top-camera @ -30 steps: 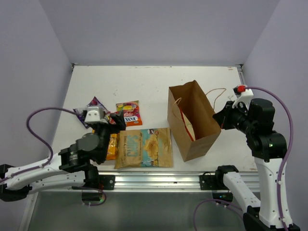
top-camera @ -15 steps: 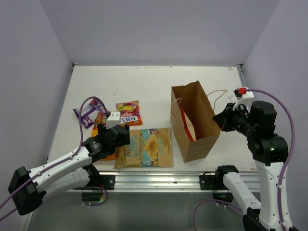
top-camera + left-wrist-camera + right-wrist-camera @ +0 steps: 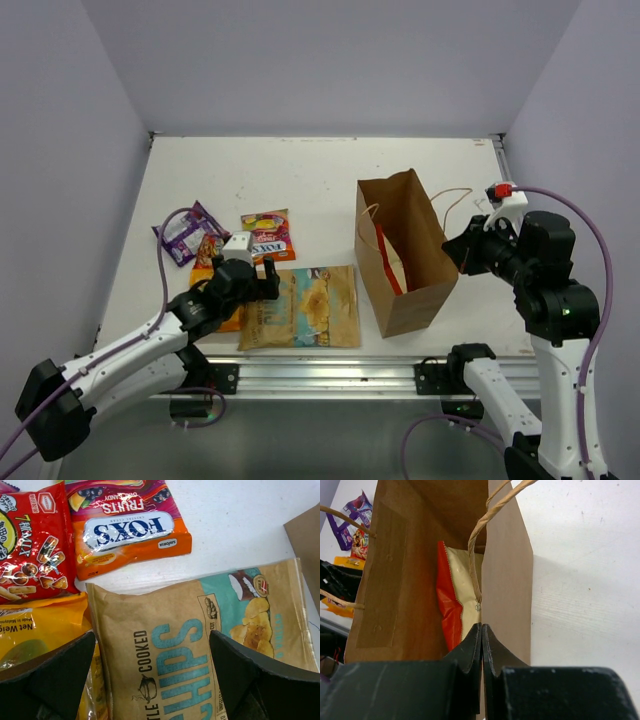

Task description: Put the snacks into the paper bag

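The left gripper moves down onto the chips packet's end (image 3: 129,647) beside the orange-yellow packet (image 3: 35,635) next and closes, since that end already lies between its open fingers.
The brown paper bag (image 3: 412,262) stands upright at the right, mouth open. A red-and-cream packet (image 3: 454,600) is inside it. My right gripper (image 3: 481,630) is shut on the bag's right wall at the rim (image 3: 452,246). My left gripper (image 3: 152,675) is open, low over the left end of the large tan-and-blue chips packet (image 3: 200,645), one finger on each side. Flat on the table to the left lie the multicoloured packet (image 3: 130,525), the small red packet (image 3: 30,550), the orange-yellow packet (image 3: 35,635) and the purple packet (image 3: 185,230).
The bag's twine handle (image 3: 450,195) loops out to the right near my right wrist. A metal rail (image 3: 330,375) runs along the near table edge. Lilac walls close in the table at the back and both sides.
My left arm has swung down and forward, bringing its open gripper over the chips packet's left end. The bag shifted slightly right with the right gripper holding it.
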### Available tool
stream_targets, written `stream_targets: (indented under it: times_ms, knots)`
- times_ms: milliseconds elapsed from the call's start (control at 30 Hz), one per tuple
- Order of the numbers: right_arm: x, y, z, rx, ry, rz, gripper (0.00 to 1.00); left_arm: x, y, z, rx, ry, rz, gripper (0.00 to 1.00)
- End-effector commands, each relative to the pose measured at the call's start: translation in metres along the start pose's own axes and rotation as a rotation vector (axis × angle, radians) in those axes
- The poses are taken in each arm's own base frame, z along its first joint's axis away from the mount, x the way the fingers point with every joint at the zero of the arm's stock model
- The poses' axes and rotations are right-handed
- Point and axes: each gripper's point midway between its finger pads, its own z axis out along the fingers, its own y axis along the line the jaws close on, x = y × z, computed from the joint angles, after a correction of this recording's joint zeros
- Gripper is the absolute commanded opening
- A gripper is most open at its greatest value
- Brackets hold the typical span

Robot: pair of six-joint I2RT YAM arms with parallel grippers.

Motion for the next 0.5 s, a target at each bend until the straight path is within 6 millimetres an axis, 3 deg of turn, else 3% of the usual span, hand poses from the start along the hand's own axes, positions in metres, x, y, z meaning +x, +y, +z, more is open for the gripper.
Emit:
stream_targets:
  times_ms: [0, 67, 133, 300, 467]
  knots:
    - [-0.003, 0.005, -0.002, -0.025, -0.014, -0.019, 0.00, -0.022, -0.024, -0.007, 0.107, -0.067, -0.011, 1.00]
    - [-0.002, 0.004, -0.001, -0.024, -0.010, -0.018, 0.00, -0.023, -0.035, -0.012, 0.158, -0.096, -0.009, 1.00]
    - [-0.003, 0.005, -0.003, -0.022, -0.016, -0.020, 0.00, -0.014, -0.034, -0.007, 0.140, -0.054, 0.012, 1.00]
    - [-0.005, 0.005, -0.005, -0.019, -0.017, -0.018, 0.00, 0.028, -0.020, 0.015, 0.037, 0.103, 0.047, 1.00]
    - [-0.004, 0.004, -0.007, -0.014, -0.016, -0.022, 0.00, 0.038, 0.006, 0.016, -0.103, 0.117, 0.006, 1.00]
